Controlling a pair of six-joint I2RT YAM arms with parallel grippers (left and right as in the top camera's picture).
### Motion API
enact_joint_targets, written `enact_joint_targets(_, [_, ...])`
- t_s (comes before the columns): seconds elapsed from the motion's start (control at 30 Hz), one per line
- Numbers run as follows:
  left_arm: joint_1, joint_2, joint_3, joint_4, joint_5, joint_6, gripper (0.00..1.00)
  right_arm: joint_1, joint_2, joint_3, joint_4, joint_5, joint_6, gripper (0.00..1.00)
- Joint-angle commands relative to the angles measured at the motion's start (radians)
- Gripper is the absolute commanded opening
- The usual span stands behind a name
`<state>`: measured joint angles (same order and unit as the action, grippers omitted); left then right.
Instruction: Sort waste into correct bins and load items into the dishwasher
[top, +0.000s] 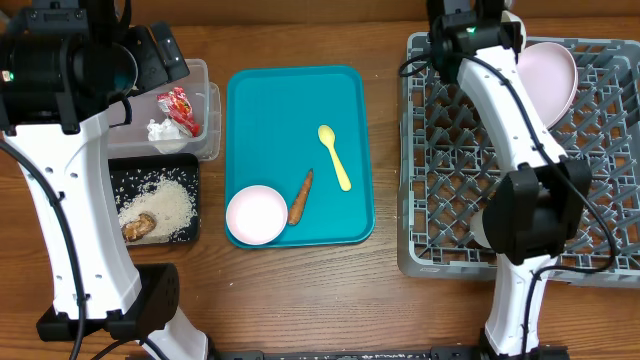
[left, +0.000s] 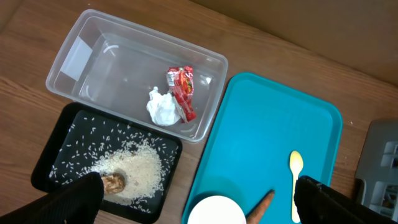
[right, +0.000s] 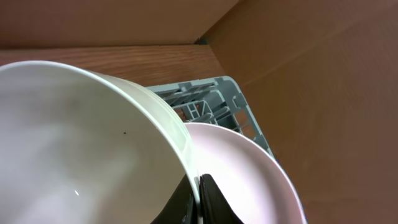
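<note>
My right gripper holds the white bowl by its rim above the rack. It should next lower the bowl into the dish rack (top: 450, 200) beside the pink plate to let go of the bowl's rim.
My left gripper (left: 199, 186) is open and empty, high above the clear tub (left: 74, 56) and the black tray (left: 56, 155). The tub holds a red wrapper (left: 182, 90) and a white napkin (left: 163, 107). The black tray holds rice (left: 140, 168) and a brown scrap (left: 114, 182). A carrot (top: 300, 197), a yellow spoon (top: 335, 157) and a small white bowl (top: 256, 214) lie on the teal tray (top: 290, 110). My right gripper (right: 199, 190) is shut on the rim of a white bowl (right: 81, 143), beside the pink plate (right: 249, 168) that stands in the grey dish rack (top: 450, 200).
The dish rack fills the right side of the table, and its pegs stand upright all over the floor. The right arm covers part of the rack, from its front middle to its back left. A cardboard wall (right: 311, 74) rises behind the rack.
</note>
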<state>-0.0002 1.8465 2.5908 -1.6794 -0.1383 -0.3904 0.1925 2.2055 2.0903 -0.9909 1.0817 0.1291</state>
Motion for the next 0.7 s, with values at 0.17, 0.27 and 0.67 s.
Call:
enact_joint_targets(0.17, [0.0,0.005,0.01,0.001,0.008,-0.014,1.0,0.004,0.082,0.003,0.01,0.084,-0.097,0.06])
enact_joint_targets(0.27, [0.0,0.005,0.009,0.001,0.008,-0.014,1.0,0.005,0.086,0.003,0.009,0.08,-0.097,0.06])
enact_joint_targets(0.67, [0.0,0.005,0.01,0.001,0.008,-0.014,1.0,0.004,0.086,0.003,-0.053,0.04,-0.096,0.06])
